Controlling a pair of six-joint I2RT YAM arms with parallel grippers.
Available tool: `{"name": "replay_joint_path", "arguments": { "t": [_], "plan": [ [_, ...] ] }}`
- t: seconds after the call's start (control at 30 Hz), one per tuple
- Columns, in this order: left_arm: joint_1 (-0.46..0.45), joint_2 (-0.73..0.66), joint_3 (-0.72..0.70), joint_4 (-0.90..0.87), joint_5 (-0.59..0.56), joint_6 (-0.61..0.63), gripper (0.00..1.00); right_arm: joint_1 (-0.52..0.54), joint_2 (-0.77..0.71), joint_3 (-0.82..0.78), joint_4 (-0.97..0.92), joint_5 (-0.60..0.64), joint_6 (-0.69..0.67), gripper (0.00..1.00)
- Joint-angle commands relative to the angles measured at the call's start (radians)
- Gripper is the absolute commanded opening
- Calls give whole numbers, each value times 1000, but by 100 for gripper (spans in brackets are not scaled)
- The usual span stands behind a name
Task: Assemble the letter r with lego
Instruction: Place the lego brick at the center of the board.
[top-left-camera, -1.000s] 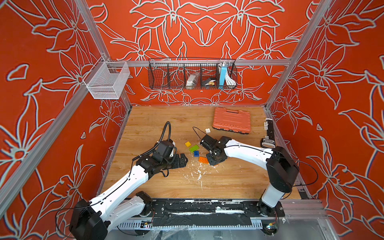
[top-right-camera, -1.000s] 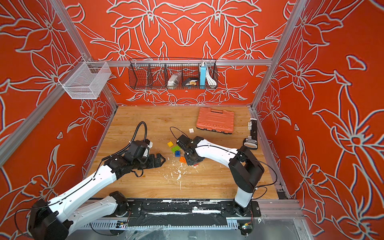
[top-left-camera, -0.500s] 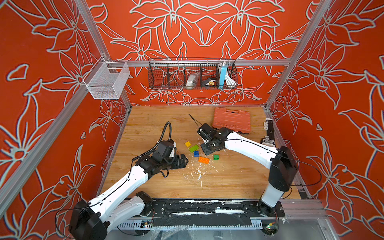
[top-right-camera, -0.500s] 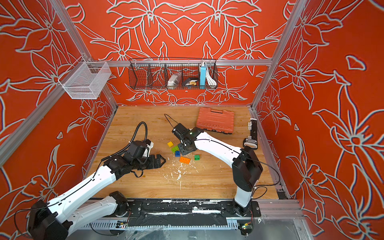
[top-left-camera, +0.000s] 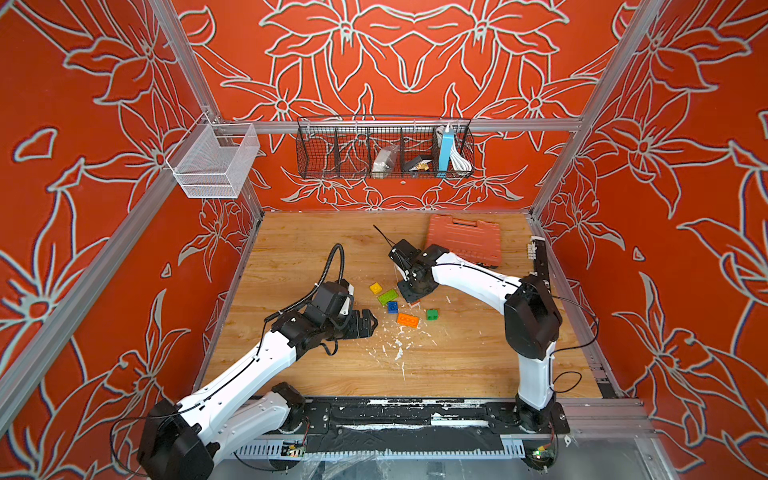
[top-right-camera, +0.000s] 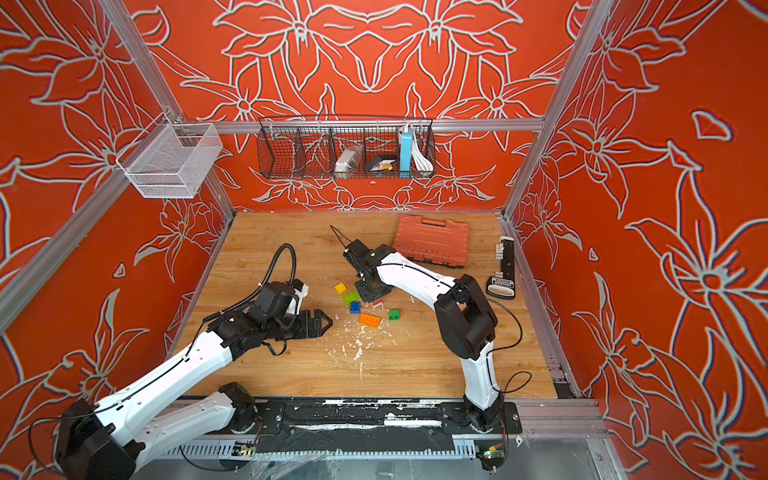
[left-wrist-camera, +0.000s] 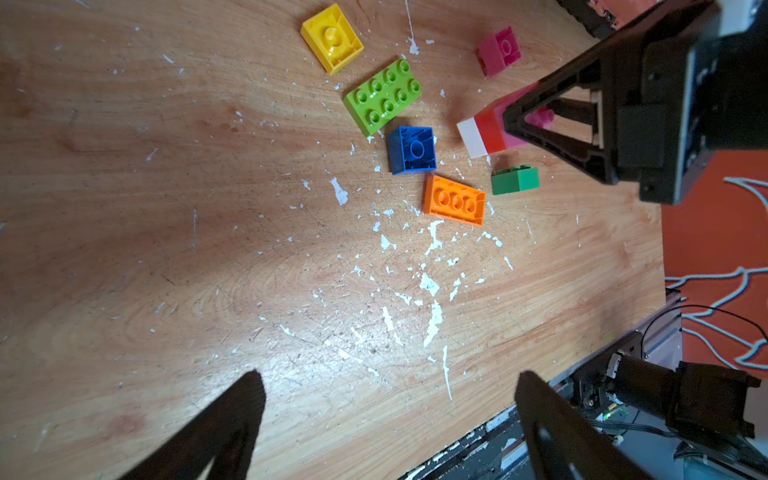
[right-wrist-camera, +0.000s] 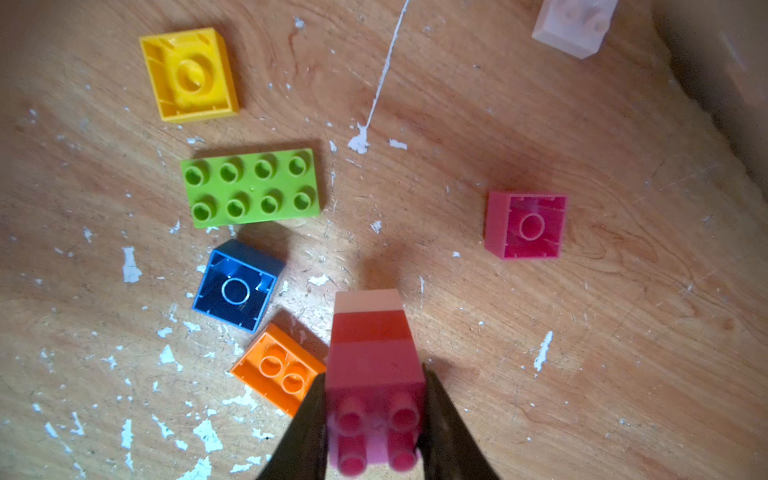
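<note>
The robot's right gripper should next move down onto the bare wood (top-left-camera: 412, 307) (right-wrist-camera: 364, 279) beside the blue brick and release the joined stack, since the stack's white end points at the tabletop.
My right gripper (right-wrist-camera: 374, 376) is shut on a joined lego stack (right-wrist-camera: 372, 332): pink on top between the jaws, red below, white at the low end pointing at the wood. The left wrist view also shows this stack (left-wrist-camera: 482, 133). Loose lego lies beside it: yellow (top-left-camera: 375, 287), lime (top-left-camera: 387, 296), blue (top-left-camera: 392, 307), orange (top-left-camera: 407, 320), green (top-left-camera: 432, 314), and a magenta brick (right-wrist-camera: 525, 224). In both top views the right gripper (top-right-camera: 372, 293) hangs just behind them. My left gripper (left-wrist-camera: 390, 378) stands open and empty, left of the bricks (top-left-camera: 368, 324).
An orange ribbed case (top-left-camera: 463, 239) lies at the back right, right behind my right arm. A black tool (top-left-camera: 538, 257) lies along the right edge. A pale brick (right-wrist-camera: 573, 25) sits apart from the others. White flecks (top-left-camera: 399, 349) mark the wood in front of the bricks.
My right gripper has drawn back from the orange brick toward the rear with the stack in it, uncovering the green brick. The left gripper has stayed in place, its jaws a touch narrower.
</note>
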Motion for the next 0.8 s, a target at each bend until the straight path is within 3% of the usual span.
{"name": "replay_joint_path", "arguments": {
  "t": [0.0,0.17,0.43,0.63,0.77],
  "plan": [
    [-4,-8,-6,-14,-13,13,95,-4,34,36,-33,-11,-15,0],
    [-4,-5,-4,-23,-26,12,97,-9,48,35,-36,-14,-17,9],
    [-4,13,11,-49,-53,12,98,-8,53,25,-36,-28,-10,43],
    [-4,54,28,-56,-71,13,99,-10,8,36,-46,-36,-11,61],
    [-4,103,69,-74,-102,20,97,-12,-76,2,-20,-56,-13,66]
  ]
}}
